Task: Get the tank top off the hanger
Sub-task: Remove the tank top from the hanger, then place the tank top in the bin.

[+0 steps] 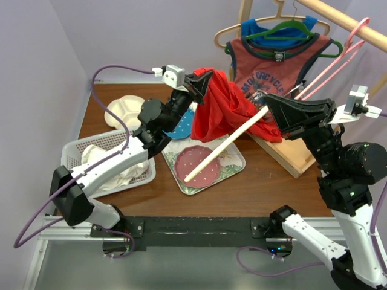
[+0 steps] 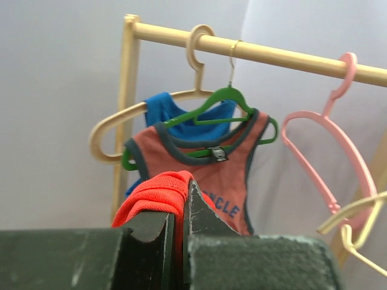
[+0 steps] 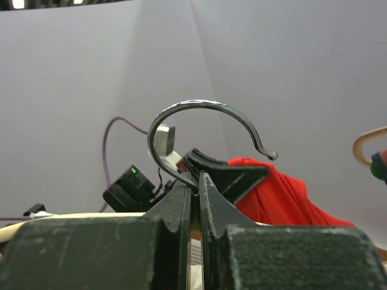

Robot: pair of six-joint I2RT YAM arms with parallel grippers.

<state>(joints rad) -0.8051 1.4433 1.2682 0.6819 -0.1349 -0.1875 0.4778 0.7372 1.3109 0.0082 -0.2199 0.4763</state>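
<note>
The tank top's strap should be released over the white basket, because cloth already lies there. My left gripper should go to the left in the top view and down over the basket next.
A red tank top [image 1: 221,109] hangs bunched from my left gripper [image 1: 202,81], which is shut on a fold of its strap; the fold shows in the left wrist view [image 2: 158,192] between the fingers [image 2: 199,211]. The cloth hangs clear of a pale wooden hanger [image 1: 224,148], whose one arm slants down over the tray. My right gripper [image 1: 266,103] is shut on the base of the hanger's metal hook [image 3: 199,106]. The red top also shows behind it in the right wrist view [image 3: 284,196].
A wooden rack [image 1: 338,21] at the back right holds a green hanger [image 1: 284,30] with a rust-coloured tank top [image 1: 272,66], a blue garment and a pink hanger [image 1: 338,57]. A tray [image 1: 233,169] with a pink plate, a white basket [image 1: 75,148] of cloth and a white divided plate [image 1: 124,109] lie on the table.
</note>
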